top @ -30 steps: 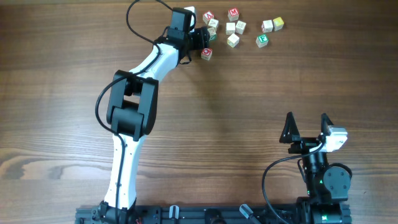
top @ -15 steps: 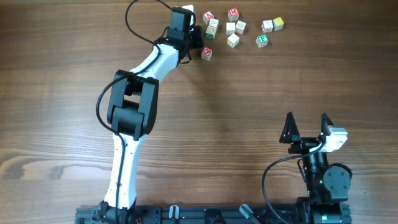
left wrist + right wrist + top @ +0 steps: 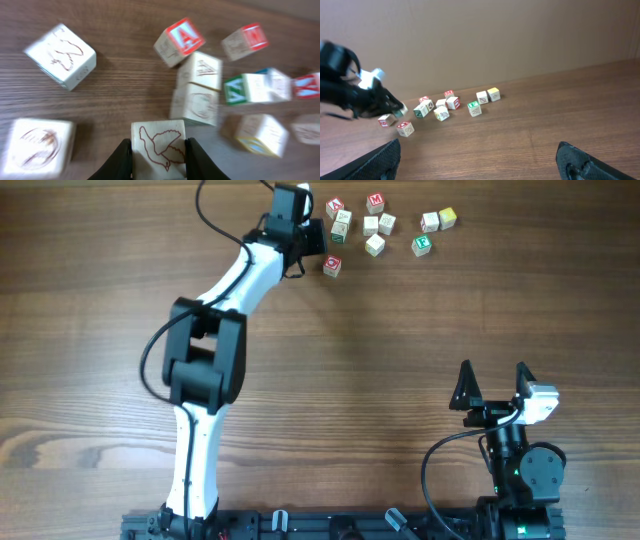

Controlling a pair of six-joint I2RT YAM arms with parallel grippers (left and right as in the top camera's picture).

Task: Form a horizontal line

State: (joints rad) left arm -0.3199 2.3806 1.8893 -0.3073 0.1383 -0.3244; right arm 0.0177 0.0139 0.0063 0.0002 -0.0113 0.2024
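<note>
I need to draw my left gripper back and down next, to the bare wood short of the scatter (image 3: 335, 323), which lies below and back from it, clear of other cubes.
Small whitish letter cubes lie scattered at the table's far edge, among them a red-topped one (image 3: 332, 266) and a green one (image 3: 422, 245). No horizontal line of cubes shows in any view. My left gripper (image 3: 318, 235) is at the left end of the scatter, shut on a cube with a red bird drawing (image 3: 158, 146). That cube sits squarely between both black fingers (image 3: 120, 160). My right gripper (image 3: 493, 385) stands wide open over bare wood at the near right, far from the cubes, with nothing between its fingertips (image 3: 382, 160).
Around the held cube lie a red A cube (image 3: 177, 41), two cubes (image 3: 196, 102) with line drawings on their faces close ahead, a green-sided cube (image 3: 245, 89) and two large-looking cubes at the left (image 3: 60, 56). A pair of cubes (image 3: 438, 219) sits at the far right.
My left gripper has closed on the bird cube, and the arm has risen slightly. The right arm has not moved.
</note>
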